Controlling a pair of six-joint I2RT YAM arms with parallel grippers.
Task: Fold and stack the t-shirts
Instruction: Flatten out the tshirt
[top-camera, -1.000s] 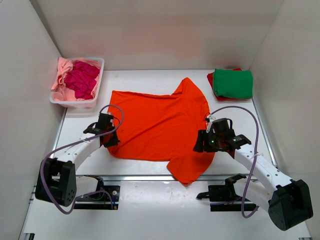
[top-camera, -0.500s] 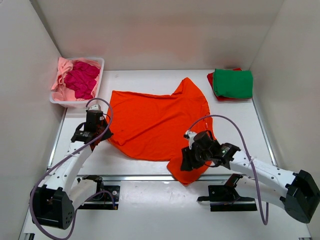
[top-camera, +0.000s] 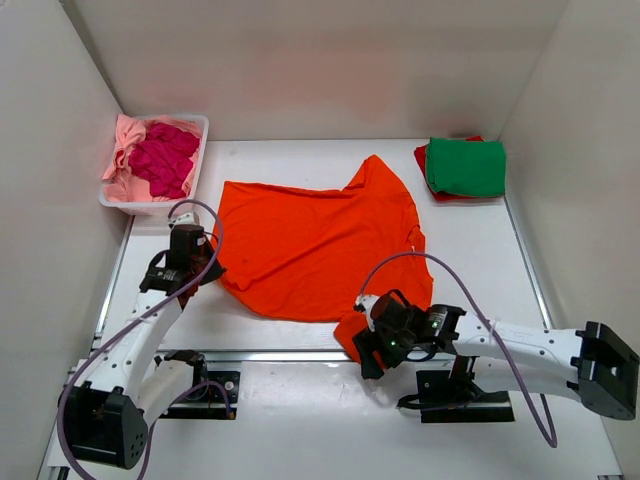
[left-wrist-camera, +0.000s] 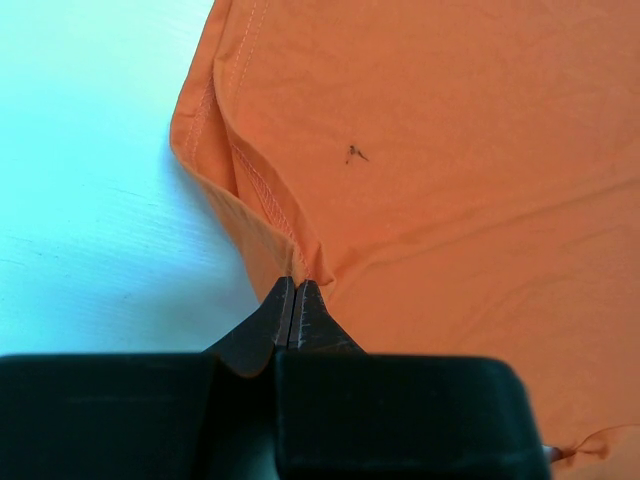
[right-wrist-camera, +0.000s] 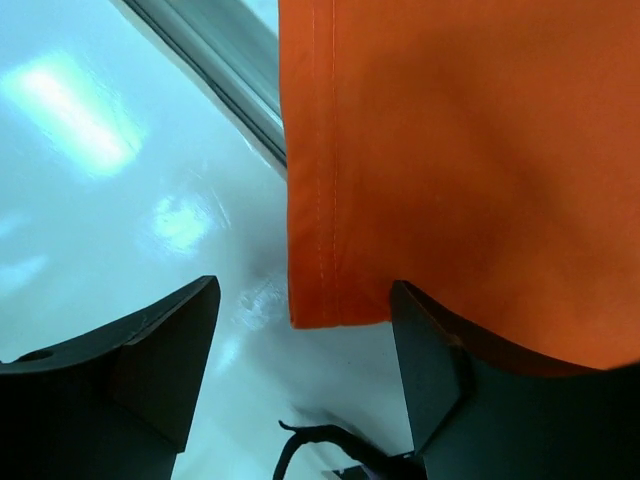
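The robot's right gripper will move slightly outward onto the hemmed corner of the orange t-shirt (right-wrist-camera: 325, 303) and close, because that corner hangs between its open fingers.
The bright orange t-shirt (top-camera: 320, 240) lies spread out flat in the middle of the table. My left gripper (top-camera: 207, 272) is at its left edge, and in the left wrist view it (left-wrist-camera: 297, 287) is shut on a small fold of the orange cloth (left-wrist-camera: 450, 150) by a seam. My right gripper (top-camera: 362, 350) is open at the shirt's near corner. In the right wrist view the hemmed corner (right-wrist-camera: 340, 290) hangs between the open fingers (right-wrist-camera: 160, 350), untouched. A folded green t-shirt (top-camera: 466, 166) lies on a red one (top-camera: 421, 160) at the back right.
A white plastic basket (top-camera: 150, 205) at the back left holds a magenta shirt (top-camera: 165, 158) and a light pink one (top-camera: 122, 150). A metal rail (top-camera: 270, 355) runs along the table's near edge, under the orange corner. White walls close in the sides.
My right gripper has moved toward me and left along the shirt, down to its near corner. My left gripper has risen and shifted slightly left at the shirt's left edge.
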